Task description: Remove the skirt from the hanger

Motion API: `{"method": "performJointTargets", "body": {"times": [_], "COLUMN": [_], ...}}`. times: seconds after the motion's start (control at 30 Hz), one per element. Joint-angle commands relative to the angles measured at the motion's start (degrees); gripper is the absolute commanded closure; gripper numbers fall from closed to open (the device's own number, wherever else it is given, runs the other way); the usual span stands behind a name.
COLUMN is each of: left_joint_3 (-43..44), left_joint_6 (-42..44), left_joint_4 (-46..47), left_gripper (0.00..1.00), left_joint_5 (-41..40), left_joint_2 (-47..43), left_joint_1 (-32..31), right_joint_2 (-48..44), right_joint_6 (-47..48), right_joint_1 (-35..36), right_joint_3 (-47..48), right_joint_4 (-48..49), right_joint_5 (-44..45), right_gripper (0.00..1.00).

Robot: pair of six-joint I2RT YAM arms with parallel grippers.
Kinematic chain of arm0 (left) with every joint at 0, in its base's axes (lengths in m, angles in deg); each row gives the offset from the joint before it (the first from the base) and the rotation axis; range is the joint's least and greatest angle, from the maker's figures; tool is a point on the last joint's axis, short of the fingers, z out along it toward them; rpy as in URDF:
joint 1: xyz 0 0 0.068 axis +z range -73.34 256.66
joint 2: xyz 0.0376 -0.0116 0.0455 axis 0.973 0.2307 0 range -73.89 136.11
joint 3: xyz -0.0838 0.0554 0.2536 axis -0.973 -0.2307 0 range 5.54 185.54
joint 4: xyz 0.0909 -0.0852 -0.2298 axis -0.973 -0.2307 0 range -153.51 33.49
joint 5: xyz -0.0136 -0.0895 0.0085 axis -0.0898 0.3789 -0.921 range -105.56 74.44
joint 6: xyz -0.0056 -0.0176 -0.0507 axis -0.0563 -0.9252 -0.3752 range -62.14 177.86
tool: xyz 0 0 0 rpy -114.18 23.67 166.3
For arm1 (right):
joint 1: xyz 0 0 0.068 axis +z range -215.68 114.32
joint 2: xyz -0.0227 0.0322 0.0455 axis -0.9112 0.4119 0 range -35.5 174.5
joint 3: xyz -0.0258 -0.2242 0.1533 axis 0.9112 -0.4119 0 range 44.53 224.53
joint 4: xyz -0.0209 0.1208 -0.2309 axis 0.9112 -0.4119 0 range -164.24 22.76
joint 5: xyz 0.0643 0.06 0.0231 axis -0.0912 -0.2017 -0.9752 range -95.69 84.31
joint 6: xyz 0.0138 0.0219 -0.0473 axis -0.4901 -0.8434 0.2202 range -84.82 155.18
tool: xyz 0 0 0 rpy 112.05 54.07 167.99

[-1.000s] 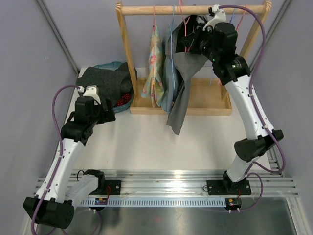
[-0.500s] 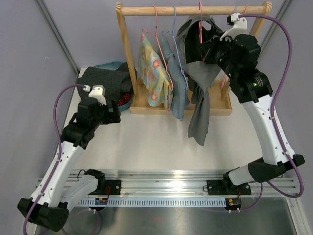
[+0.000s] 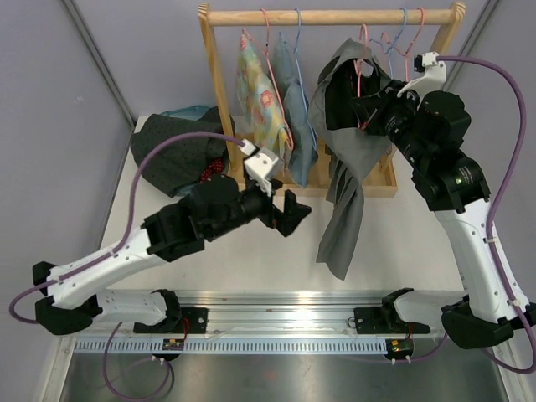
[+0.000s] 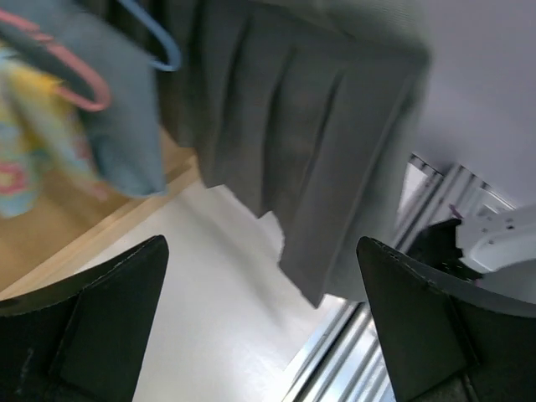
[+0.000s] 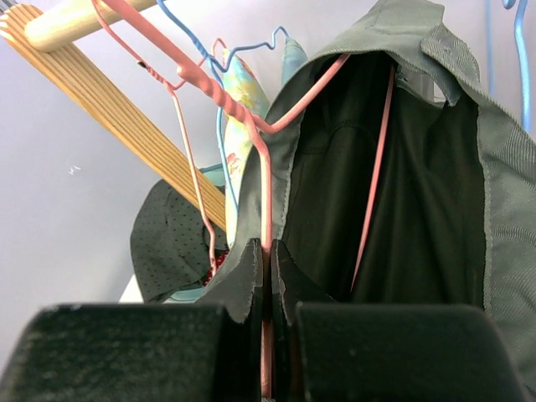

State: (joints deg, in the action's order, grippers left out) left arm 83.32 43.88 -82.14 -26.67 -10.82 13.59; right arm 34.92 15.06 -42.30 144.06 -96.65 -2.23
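The skirt's lower fold (image 3: 342,236) (image 4: 331,239) hangs free to the right of my left gripper in the top view, so next my left gripper should move that way, open fingers around the fold.
The grey pleated skirt (image 3: 345,159) hangs on a pink wire hanger (image 3: 362,67) in front of the wooden rack. My right gripper (image 3: 366,94) is shut on the hanger's wire just under the hook, shown in the right wrist view (image 5: 266,260) with the skirt's waist (image 5: 402,209) draped over the hanger (image 5: 251,117). I cannot tell whether the hook is on the rod. My left gripper (image 3: 287,214) is open and empty, just left of the skirt's hanging lower part. In the left wrist view the skirt (image 4: 310,159) hangs ahead of the wide-open gripper (image 4: 264,335).
The wooden rack (image 3: 335,17) stands at the back with a floral garment (image 3: 260,92) and a blue garment (image 3: 297,117) on hangers, and bare hangers at its right. A pile of dark clothes (image 3: 172,146) lies at the back left. A metal rail (image 3: 276,322) runs along the near edge.
My right arm has carried the hanger and skirt to the right and nearer. My left arm has swung from the left side to the middle, up to the skirt, gripper open.
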Motion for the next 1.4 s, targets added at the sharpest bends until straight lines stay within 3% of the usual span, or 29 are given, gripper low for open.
{"method": "performJointTargets", "body": {"times": [0.0, 0.2, 0.4, 0.43, 0.47, 0.5, 0.6, 0.63, 0.87, 1.2, 1.37], "left_joint_3": [-1.5, 2.2, 8.1, 8.2, 8.1, 7.9, 7.3, 6.4, -0.7, -12.6, -14.4], "left_joint_6": [-0.1, 0.5, 0.4, 0.4, 0.3, 0.1, -0.3, -0.3, -0.2, -6.2, -11.5], "left_joint_4": [13.7, 21.3, 21.4, 21.7, 22.5, 23.0, 23.5, 23.5, 23.2, 18.6, 16.3], "left_gripper": [0.01, 0.01, 0.01, 0.05, 0.15, 0.39, 0.93, 1.00, 1.00, 1.00, 1.00], "left_joint_5": [0.3, -0.1, 0.3, 0.5, 0.5, 0.2, -1.9, -2.5, -8.3, -28.0, -30.1], "left_joint_2": [4.5, 15.4, 23.8, 24.4, 24.6, 24.8, 24.4, 24.0, 18.2, 16.3, 17.3], "left_joint_1": [-5.1, -9.2, -9.3, -9.2, -9.2, -9.2, -9.4, -9.6, -15.9, -38.7, -40.4], "right_joint_2": [-2.8, -4.8, -6.8, -6.9, -7.2, -7.4, -8.2, -8.3, -7.4, -6.0, -7.3], "right_joint_6": [-3.8, -4.5, -4.3, -4.3, -4.3, -4.3, -4.3, -4.3, -2.1, 2.2, 0.9], "right_joint_1": [0.4, 0.4, 0.4, 0.4, 0.4, 0.4, 0.4, 0.4, 0.4, 0.4, 0.4], "right_joint_3": [0.0, -0.9, -0.2, 0.0, 0.0, 0.0, -0.6, -1.0, -0.7, 0.8, 0.5], "right_joint_4": [6.6, 6.2, 4.6, 4.4, 4.2, 3.9, 4.3, 4.4, 6.8, 14.2, 14.0], "right_joint_5": [-0.4, -0.4, 0.0, 0.0, 0.2, 0.2, 0.9, 1.2, 5.5, 14.0, 15.3], "right_gripper": [1.00, 1.00, 1.00, 1.00, 1.00, 1.00, 1.00, 1.00, 1.00, 1.00, 1.00]}}
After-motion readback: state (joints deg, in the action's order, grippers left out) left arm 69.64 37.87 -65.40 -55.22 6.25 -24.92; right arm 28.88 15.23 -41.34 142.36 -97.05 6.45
